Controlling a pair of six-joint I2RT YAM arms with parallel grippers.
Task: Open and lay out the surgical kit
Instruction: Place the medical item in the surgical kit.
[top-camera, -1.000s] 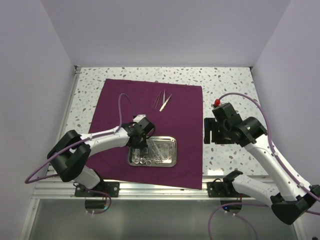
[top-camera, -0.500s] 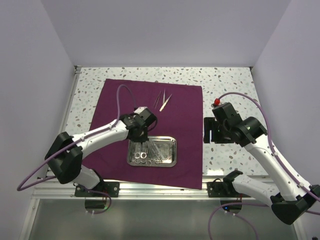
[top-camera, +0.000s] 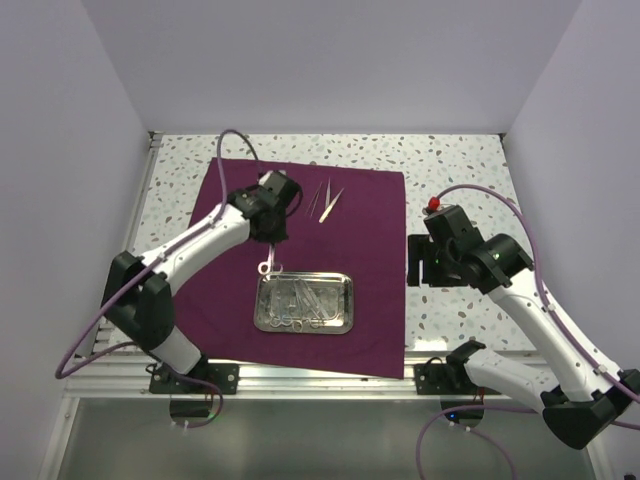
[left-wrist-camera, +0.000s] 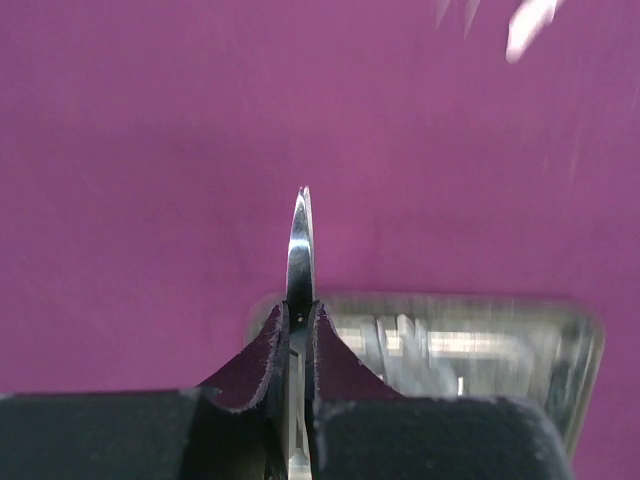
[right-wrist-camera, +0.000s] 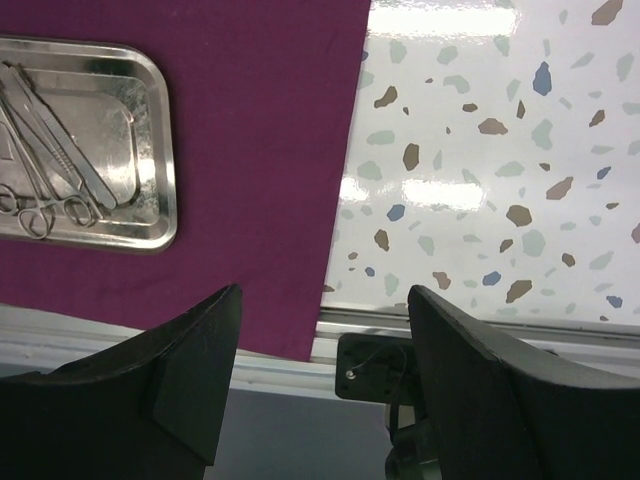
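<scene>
My left gripper, moving outward from the tray (top-camera: 350, 302), then down, should release the scissors on the far cloth beside the tweezers, where tools already lie.
The dark magenta cloth (top-camera: 365, 240) lies spread flat on the table. The steel tray (top-camera: 350, 302) stands on its near half and holds several thin instruments (top-camera: 300, 303). Two tweezers (top-camera: 328, 203) lie on the far part of the cloth. My left gripper (top-camera: 268, 238) is above the cloth, just beyond the tray, shut on ring-handled scissors (top-camera: 265, 265) that hang from it. In the left wrist view the blade (left-wrist-camera: 300, 235) sticks out between the closed pads, with the tray (left-wrist-camera: 560, 345) behind. My right gripper (top-camera: 418, 262) is open and empty beside the cloth's right edge.
In the right wrist view the gripper (right-wrist-camera: 325, 330) is over the speckled tabletop (right-wrist-camera: 480, 150) at the cloth's right edge (right-wrist-camera: 345, 200), with the tray (right-wrist-camera: 165, 150) at the upper left. The table's metal front rail (right-wrist-camera: 450, 330) runs below. White walls enclose the table.
My left gripper has lifted the scissors out of the tray and carried them toward the far side, over the cloth. The right arm has not moved.
</scene>
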